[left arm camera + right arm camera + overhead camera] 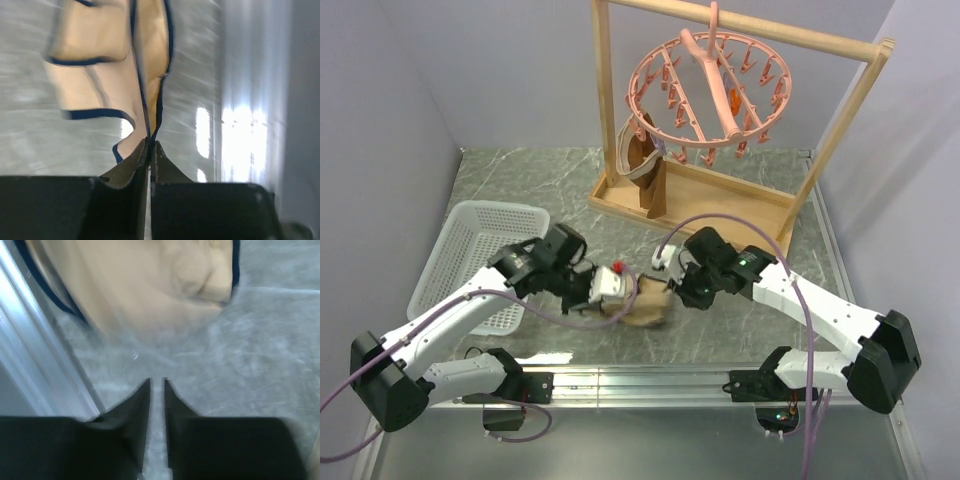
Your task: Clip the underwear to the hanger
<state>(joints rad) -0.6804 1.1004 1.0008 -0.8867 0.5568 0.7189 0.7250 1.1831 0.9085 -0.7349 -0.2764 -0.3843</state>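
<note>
The robot's right gripper needs to move away from the robot's base next and across toward the underwear (650,308), then open and go down onto the underwear's fold.
The tan underwear (650,308) with dark trim hangs in the air over the table between the two arms. My left gripper (626,291) is shut on its trimmed edge; in the left wrist view the cloth (100,65) runs out from the closed fingertips (151,143). My right gripper (673,289) is just right of the underwear, shut and empty, with only a thin gap between the jaws. In the right wrist view it (157,383) is above bare table with the underwear (140,285) ahead. The pink round hanger (708,88) with its ring of pegs hangs from the rack at the back.
A wooden rack frame (608,110) stands on a tray base at the back. A brown garment with a greyish band (645,170) hangs from the hanger's left side. A white plastic basket (470,250) sits at the left. A metal rail (650,378) runs along the near edge.
</note>
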